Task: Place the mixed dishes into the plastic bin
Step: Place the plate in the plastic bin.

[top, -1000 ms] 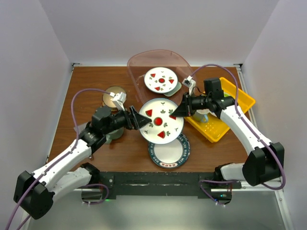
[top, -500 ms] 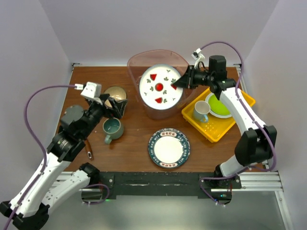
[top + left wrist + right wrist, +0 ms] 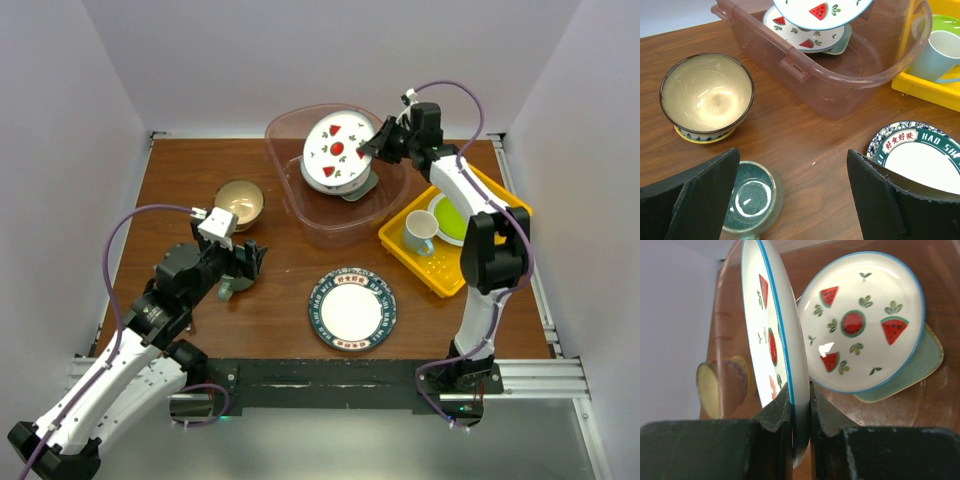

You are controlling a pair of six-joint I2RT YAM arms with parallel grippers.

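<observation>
The second plate still hangs above its match, so the robot's right gripper needs to lower next toward the fruit-print plate lying in the bin and let go of the second plate's rim.
The pinkish plastic bin [image 3: 300, 215] stands at the back of the table. A white plate with a red fruit print [image 3: 860, 325] lies in it on a pale mint tray [image 3: 920, 370]. My right gripper [image 3: 801, 395] is shut on the rim of a second fruit-print plate [image 3: 338, 150], held steeply tilted over the bin. My left gripper [image 3: 792, 165] hangs open above the table, its left finger over a teal mug [image 3: 747, 197]. A tan bowl [image 3: 707, 95] stands just beyond the mug. To the right lies a blue-rimmed plate [image 3: 351, 308].
A yellow perforated tray [image 3: 470, 255] at the right of the bin holds a light blue mug [image 3: 420, 232] and a lime-green plate [image 3: 455, 220]. White walls close in the table on the left, back and right.
My right gripper has carried the fruit-print plate further back over the bin and lowered it. My left gripper has drawn back from the fruit-print plate to the teal mug.
</observation>
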